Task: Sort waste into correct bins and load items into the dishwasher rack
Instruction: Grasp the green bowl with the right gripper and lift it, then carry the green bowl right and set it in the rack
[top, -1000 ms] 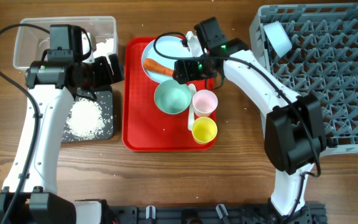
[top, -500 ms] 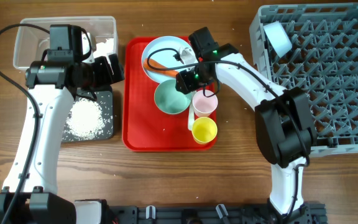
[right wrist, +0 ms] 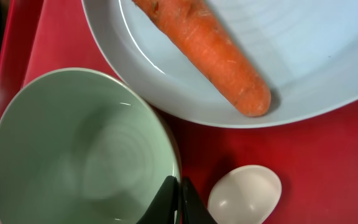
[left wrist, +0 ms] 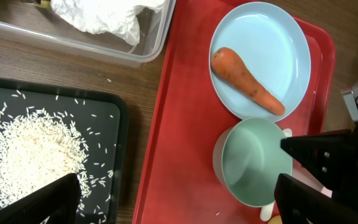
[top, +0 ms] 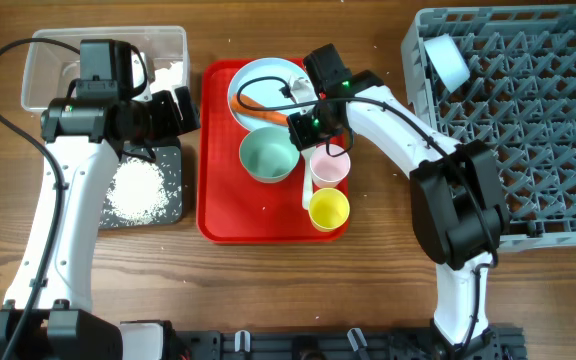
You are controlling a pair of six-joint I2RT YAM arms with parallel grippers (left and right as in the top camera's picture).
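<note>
The right gripper rises next and carries the bowl over the rack slots [top: 454,112] beside the racked bowl. Then it tilts, lowers and releases it, as those slots are empty.
A pale green-blue bowl [top: 270,155] stands on the red serving tray [top: 230,205]. My right gripper [top: 297,127] is shut on its right rim; in the right wrist view the two fingers [right wrist: 179,198] pinch the bowl [right wrist: 73,149] wall. Beside it lie the white spoon [right wrist: 244,193], the orange carrot [right wrist: 210,53] and the pale blue plate [right wrist: 328,56]. A pink cup [top: 329,165] and a yellow cup [top: 329,208] stand to the right. My left gripper [left wrist: 176,199] hangs open over the tray's left edge, holding nothing.
The clear tub [top: 38,60] at the back left holds white tissue [left wrist: 104,15]. Rice [left wrist: 30,155] lies in the black tray [top: 173,160] in front of it. The grey dishwasher rack [top: 528,130] fills the right side, with one pale bowl [top: 448,60] in its far left corner.
My right gripper moved down-left to the bowl and shut on its rim; the bowl slid slightly left. The left arm has not moved.
</note>
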